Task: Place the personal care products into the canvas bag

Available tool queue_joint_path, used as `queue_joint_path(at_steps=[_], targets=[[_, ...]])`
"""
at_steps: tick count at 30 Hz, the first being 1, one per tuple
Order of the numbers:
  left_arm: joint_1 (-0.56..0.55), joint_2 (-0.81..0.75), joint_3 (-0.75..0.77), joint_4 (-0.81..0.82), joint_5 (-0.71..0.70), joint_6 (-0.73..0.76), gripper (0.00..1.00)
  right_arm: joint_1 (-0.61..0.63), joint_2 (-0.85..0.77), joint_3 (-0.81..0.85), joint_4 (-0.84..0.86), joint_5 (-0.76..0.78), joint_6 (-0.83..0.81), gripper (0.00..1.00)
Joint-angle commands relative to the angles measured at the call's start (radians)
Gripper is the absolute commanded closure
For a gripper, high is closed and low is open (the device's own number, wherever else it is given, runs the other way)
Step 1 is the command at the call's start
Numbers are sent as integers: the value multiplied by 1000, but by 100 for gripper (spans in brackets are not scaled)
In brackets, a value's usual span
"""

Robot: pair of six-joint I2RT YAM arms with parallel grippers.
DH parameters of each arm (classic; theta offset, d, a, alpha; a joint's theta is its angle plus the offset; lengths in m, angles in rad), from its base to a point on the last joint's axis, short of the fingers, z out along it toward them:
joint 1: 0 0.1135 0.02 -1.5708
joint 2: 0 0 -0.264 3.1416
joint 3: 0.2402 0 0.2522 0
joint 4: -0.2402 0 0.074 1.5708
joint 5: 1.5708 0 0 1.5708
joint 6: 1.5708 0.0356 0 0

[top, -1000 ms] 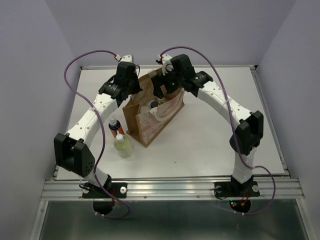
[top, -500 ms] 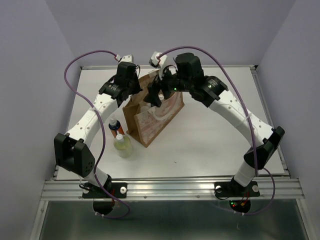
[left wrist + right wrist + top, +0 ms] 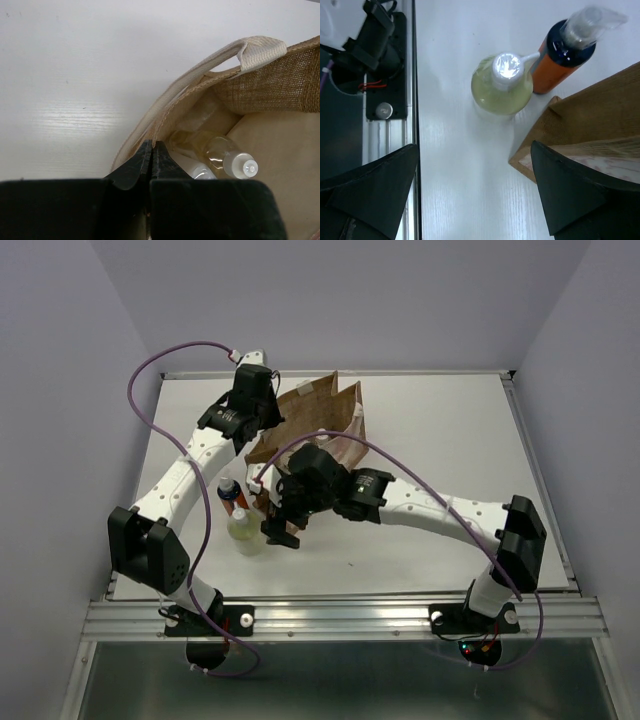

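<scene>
Next, my right gripper moves down and across onto the bottle's white pump cap. The cap sits below the open fingers and to their left in the top view.
The canvas bag (image 3: 322, 412) stands upright mid-table. My left gripper (image 3: 266, 428) is shut on its left rim beside a cream handle (image 3: 210, 67), as the left wrist view (image 3: 151, 145) shows. Inside the bag lie an amber bottle with a white cap (image 3: 231, 157) and a whitish bottle (image 3: 199, 171). The pale yellow-green bottle (image 3: 245, 533) and the orange bottle with a dark cap (image 3: 231, 494) stand on the table left of the bag. My right gripper (image 3: 281, 527) is open and empty, high in front of the bag's near corner, just right of the yellow-green bottle (image 3: 502, 86). The orange bottle (image 3: 561, 59) stands behind it.
The bag's brown corner (image 3: 590, 117) sits close to my right finger (image 3: 580, 192). The table's metal front rail (image 3: 409, 75) and the left arm's base (image 3: 372, 37) lie just beyond the bottles. My right arm crosses in front of the bag (image 3: 420, 508).
My right gripper has left the bag's mouth and swung across to above the table in front of the bag, near the two standing bottles. The left gripper has stayed on the rim.
</scene>
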Motion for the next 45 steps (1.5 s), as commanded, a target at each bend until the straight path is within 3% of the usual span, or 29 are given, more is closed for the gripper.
queue_joint_path(at_steps=[1,3,9,21,38,40,42,43,45], targets=[[-2,-58,-7,19,-18,-9,100,38,-43,-123,306,135,42,0],[-2,-56,-11,19,-16,-12,100,50,-37,-196,435,171,87,0],[-2,-53,-20,22,-15,-14,100,59,42,-236,601,234,188,0],[-2,-47,-21,28,-5,-6,100,69,198,-167,711,220,224,0],[-2,-53,-32,29,-18,-2,100,69,289,-154,842,208,251,1],[-2,-55,-35,28,-21,0,100,69,292,-157,854,198,247,4],[-2,-56,-37,29,-25,3,100,69,293,-161,863,197,244,12],[-2,-56,-38,29,-25,2,100,69,295,-163,866,195,244,21],[-2,-55,-38,29,-28,3,100,69,295,-163,866,194,242,31]])
